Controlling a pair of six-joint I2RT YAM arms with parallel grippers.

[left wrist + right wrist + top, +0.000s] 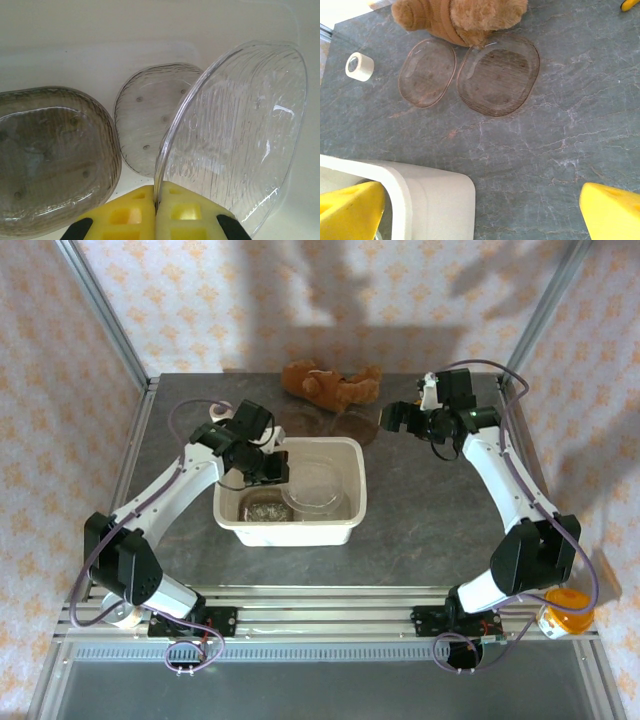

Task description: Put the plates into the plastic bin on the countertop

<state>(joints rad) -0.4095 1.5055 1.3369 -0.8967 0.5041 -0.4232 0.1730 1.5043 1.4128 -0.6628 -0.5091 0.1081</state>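
The clear plate is already tilted over the other clear plate [319, 504] [152, 117] in the bin. My left gripper will next lower the clear plate down onto that other plate and let go of the held plate's rim.
The cream plastic bin [228, 516] stands mid-countertop [430, 510]. My left gripper [156, 200] reaches inside it, shut on the rim of a clear plate [235, 145] held on edge, tilted. One tinted plate and another clear plate lie on the bin floor, the tinted one at the left [45, 160] and the clear one behind [150, 115] the held plate. Two more plates lie side by side on the countertop by a teddy bear, the smaller [427, 72] left of the larger [499, 74]. My right gripper [482, 212] hovers open above bare countertop near the bin's corner [435, 200], nothing between its yellow fingers [612, 212].
A brown teddy bear [330, 383] lies at the back, touching the far edges of the countertop plates. A white tape roll [360, 66] sits left of them. Aluminium rails [320, 615] frame the countertop. Open countertop lies right of the bin.
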